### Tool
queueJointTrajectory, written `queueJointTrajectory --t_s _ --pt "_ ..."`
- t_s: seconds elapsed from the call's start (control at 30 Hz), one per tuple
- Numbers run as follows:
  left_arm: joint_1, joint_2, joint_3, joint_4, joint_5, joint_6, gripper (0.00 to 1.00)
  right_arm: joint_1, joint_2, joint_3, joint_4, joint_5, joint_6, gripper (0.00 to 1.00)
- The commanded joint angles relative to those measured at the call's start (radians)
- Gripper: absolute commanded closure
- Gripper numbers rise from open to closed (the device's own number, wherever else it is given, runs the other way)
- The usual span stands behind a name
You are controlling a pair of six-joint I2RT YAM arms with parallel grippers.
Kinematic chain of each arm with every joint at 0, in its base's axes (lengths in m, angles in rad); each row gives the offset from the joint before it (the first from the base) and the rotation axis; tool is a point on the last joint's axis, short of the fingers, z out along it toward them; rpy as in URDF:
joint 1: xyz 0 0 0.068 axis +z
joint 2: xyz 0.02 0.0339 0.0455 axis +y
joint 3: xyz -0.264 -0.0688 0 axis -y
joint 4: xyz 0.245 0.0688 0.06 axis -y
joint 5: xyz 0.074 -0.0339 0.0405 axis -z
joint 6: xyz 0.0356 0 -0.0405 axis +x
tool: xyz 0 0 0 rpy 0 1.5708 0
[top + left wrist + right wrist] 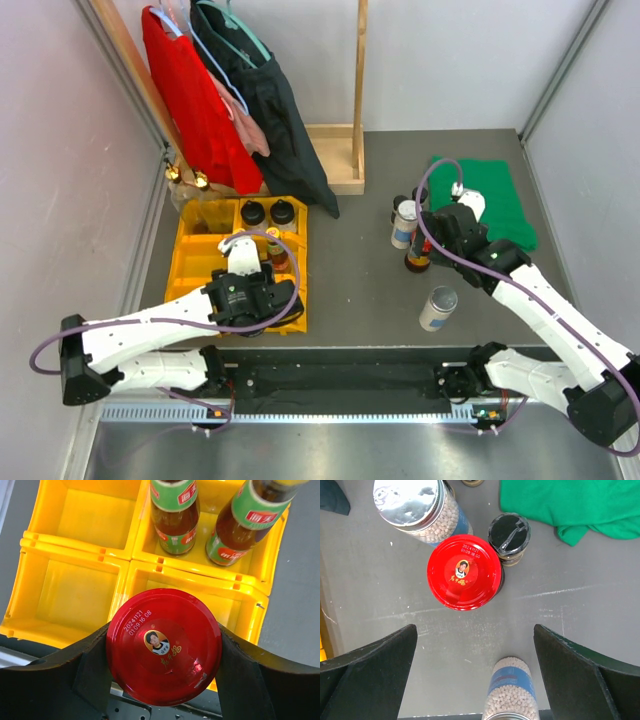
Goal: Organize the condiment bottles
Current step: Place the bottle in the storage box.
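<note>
I will move my left gripper outward and down into the section before opening, since the red-lidded jar still sticks out over the near edge of the tray's empty section.
My left gripper [164, 642] is shut on a red-lidded jar [164, 646] over the near right compartment of the yellow tray [75, 585]. Two yellow-capped dark sauce bottles [174, 515] [245, 522] stand in the compartment beyond it. My right gripper [475, 630] hangs open over bare table. Ahead of it stands another red-lidded jar [465, 572], with a black-capped jar [509, 534] and a silver-lidded canister [417, 507] just behind. A second canister [512, 690] stands nearer, between the fingers' lines but below them. In the top view the left gripper [268, 296] is at the tray's near right corner.
Two black-capped jars [252, 212] sit in the tray's far right compartment, and gold-topped bottles [175, 175] stand in the far left one. A green cloth [490, 200] lies at the far right. Clothes [240, 100] hang on a wooden rack at the back.
</note>
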Motion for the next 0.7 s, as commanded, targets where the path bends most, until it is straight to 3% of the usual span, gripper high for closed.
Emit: queueJointTrajectory --t_s 0.0,0.23,0.47,0.67 --pt "0.006 -0.054 -0.039 0.057 -0.032 0.048 1.0 -0.011 0.004 -0.009 0.04 -0.012 0.015 0.01" --pt "0.086 -0.082 -0.142 0.271 0.014 0.199 1.0 -0.008 0.012 -0.01 0.046 -0.023 0.015 0.01" --pt "0.211 -0.128 -0.191 0.422 0.07 0.347 1.0 -0.009 0.024 -0.01 0.053 -0.032 0.011 0.01" --pt "0.254 -0.157 -0.242 0.52 0.093 0.424 1.0 -0.009 0.034 -0.007 0.072 -0.055 -0.009 0.01"
